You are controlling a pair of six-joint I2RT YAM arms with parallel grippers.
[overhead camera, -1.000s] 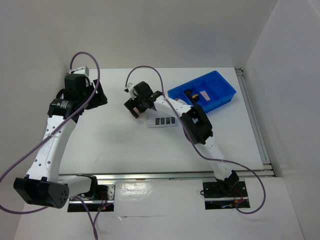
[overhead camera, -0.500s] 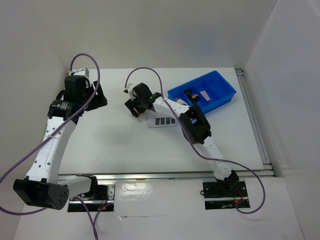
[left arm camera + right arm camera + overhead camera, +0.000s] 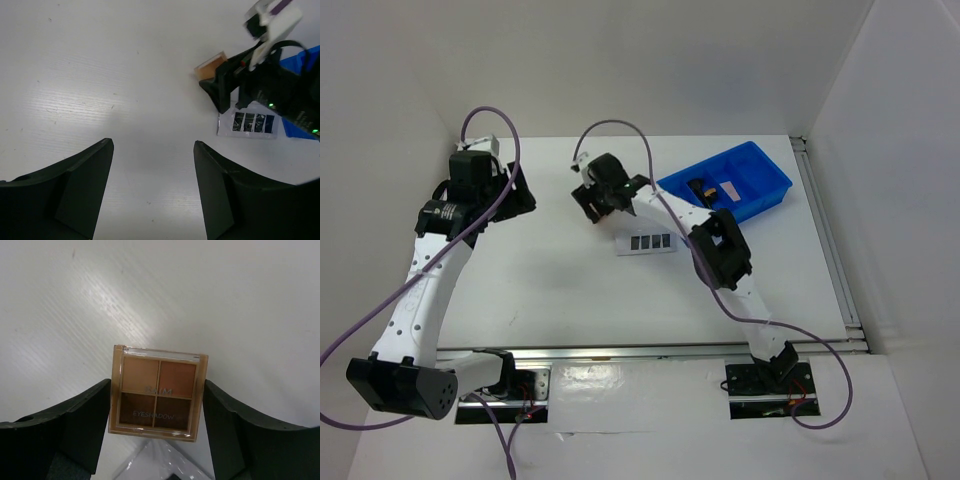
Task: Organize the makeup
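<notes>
The blue bin lies to my right gripper's right in the top view. My right gripper will next move over the pink compact's section and release the eyeshadow.
A tan square eyeshadow compact (image 3: 158,392) with four pans sits between my right gripper's (image 3: 156,384) fingers, which press on both of its sides. It is held a little above the table, over a corner of the grey strip palette (image 3: 161,462). From above, the right gripper (image 3: 597,197) is just beyond the strip palette (image 3: 647,243), which lies flat mid-table. The left wrist view shows the compact (image 3: 210,67) in that gripper too. My left gripper (image 3: 153,145) hangs open over bare table at the far left (image 3: 515,190), holding nothing.
A blue divided bin (image 3: 760,165) stands at the back right, holding a pink compact (image 3: 726,190) and a black item (image 3: 697,186). White walls close in the table on the left, back and right.
The right gripper's fingers have closed in on the tan compact, and the gripper has shifted slightly toward the back of the table. The left arm has stayed still.
</notes>
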